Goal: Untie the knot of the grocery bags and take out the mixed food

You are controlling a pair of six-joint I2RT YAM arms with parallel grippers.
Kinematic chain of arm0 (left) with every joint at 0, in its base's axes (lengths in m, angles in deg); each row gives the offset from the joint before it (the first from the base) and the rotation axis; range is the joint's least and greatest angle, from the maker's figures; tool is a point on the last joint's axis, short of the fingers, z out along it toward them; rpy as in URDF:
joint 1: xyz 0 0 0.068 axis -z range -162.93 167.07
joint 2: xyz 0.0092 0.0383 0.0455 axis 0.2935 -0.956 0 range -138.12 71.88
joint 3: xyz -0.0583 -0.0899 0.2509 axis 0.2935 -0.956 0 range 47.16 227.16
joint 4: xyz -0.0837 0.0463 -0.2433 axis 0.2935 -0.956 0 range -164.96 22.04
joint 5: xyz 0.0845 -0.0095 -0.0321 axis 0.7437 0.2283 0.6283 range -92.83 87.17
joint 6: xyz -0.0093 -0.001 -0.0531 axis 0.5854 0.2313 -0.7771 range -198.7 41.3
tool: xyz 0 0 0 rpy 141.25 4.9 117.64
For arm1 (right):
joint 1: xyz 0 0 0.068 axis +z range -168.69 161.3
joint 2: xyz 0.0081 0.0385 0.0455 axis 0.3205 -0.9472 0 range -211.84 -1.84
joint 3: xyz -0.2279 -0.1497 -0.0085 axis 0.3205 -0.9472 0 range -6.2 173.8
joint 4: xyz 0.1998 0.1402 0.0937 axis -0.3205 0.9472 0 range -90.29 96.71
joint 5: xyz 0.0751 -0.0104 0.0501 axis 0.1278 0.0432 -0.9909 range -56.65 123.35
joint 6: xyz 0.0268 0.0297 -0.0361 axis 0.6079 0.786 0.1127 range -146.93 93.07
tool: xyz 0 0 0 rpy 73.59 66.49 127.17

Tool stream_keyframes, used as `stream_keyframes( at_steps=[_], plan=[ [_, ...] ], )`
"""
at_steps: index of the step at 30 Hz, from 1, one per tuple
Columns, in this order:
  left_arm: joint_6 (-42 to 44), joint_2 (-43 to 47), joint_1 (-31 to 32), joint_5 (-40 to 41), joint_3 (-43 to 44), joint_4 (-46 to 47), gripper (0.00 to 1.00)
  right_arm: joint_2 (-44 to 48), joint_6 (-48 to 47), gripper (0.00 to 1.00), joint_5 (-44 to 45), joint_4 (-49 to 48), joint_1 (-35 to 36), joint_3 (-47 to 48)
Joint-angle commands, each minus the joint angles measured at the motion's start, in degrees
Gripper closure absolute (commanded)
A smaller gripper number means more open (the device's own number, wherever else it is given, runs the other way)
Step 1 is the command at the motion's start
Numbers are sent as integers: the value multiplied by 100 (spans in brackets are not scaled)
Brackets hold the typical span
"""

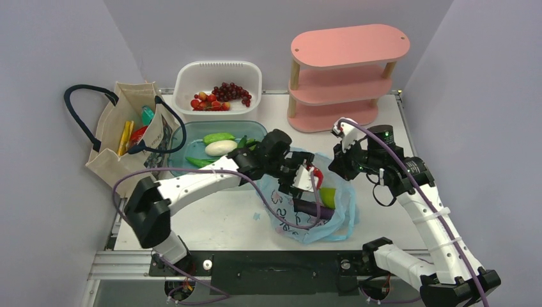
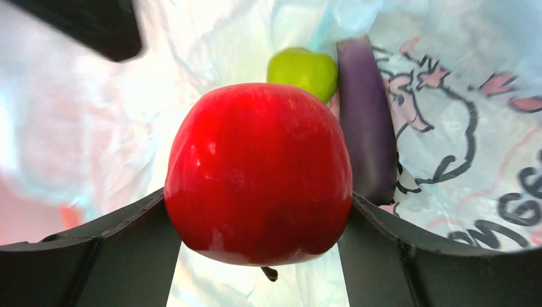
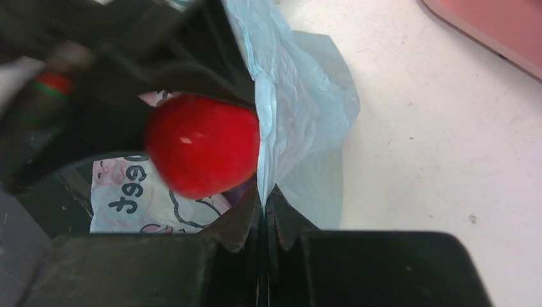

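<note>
I will next lift my left gripper from the bag [image 1: 332, 220], move it outward past the teal tub and bring it down into the white basket by the grapes, where other fruit lies.
The light blue plastic bag [image 1: 332, 220] lies open at the table's middle; no knot shows. My left gripper [image 1: 310, 179] reaches into it and is shut on a red round fruit [image 2: 259, 173], held above the bag's floor. A green pear [image 2: 303, 70] and a purple eggplant [image 2: 365, 121] lie in the bag beyond it. My right gripper [image 3: 262, 201] is shut on the bag's [image 3: 300, 109] right rim and holds it up; the red fruit [image 3: 201, 153] shows just left of it. The beige canvas tote [image 1: 128, 137] stands at the far left with snack packets [image 1: 131, 134] inside.
A clear teal tub [image 1: 192, 137] with green and white vegetables sits left of the bag. A white basket [image 1: 217, 73] with grapes and small fruit stands at the back. A pink three-tier shelf [image 1: 345, 48] stands at the back right.
</note>
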Motion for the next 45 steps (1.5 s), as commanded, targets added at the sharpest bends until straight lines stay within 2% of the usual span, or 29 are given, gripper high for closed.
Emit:
stream_keyframes(
  at_steps=[1,5,6,8,11,12,15,18,21,25,29,35,39,42,45],
  plan=[
    [-183,971,-243,-684,31,-567,40,-40,-24,100,-47,-134,-149,374],
    [-532,1656,-694,-1050,228,-1474,39,-99,0,100,-153,-122,-373,417],
    [-853,1736,-800,-1116,324,-1570,39,-106,-15,100,-193,-121,-382,420],
    [-1380,1852,-1381,-1136,603,-1685,38,-117,-33,100,-241,-121,-396,423],
    [-2005,1563,-2183,-1075,1096,-1677,38,-164,-39,100,-293,-109,-408,451],
    [-2296,1426,-2654,-1039,1371,-1559,38,-169,-54,100,-320,-94,-408,470],
    [-2942,394,-3554,-936,2154,-1311,38,-257,-78,100,-397,-42,-413,544],
    [-3652,-636,-4344,-632,3426,-1040,37,-342,-83,100,-427,-29,-424,631],
    [-4150,-1820,-4669,-82,4636,-801,36,-421,-100,100,-454,12,-445,695],
    [-4698,-3091,-4948,598,5939,-739,27,-513,-157,100,-439,84,-468,746],
    [-5001,-3954,-5200,814,6755,-723,17,-536,-240,100,-370,142,-484,780],
    [-4649,-4301,-5239,970,6601,-677,5,-654,-250,100,-348,202,-504,826],
    [-4511,-4219,-5227,1002,6470,-741,3,-718,-269,100,-325,207,-505,848],
    [-4294,-3779,-5128,847,6340,-842,3,-731,-315,100,-318,202,-505,836],
    [-3877,-3019,-4858,591,5408,-652,3,-734,-362,100,-321,202,-505,824]
  ],
)
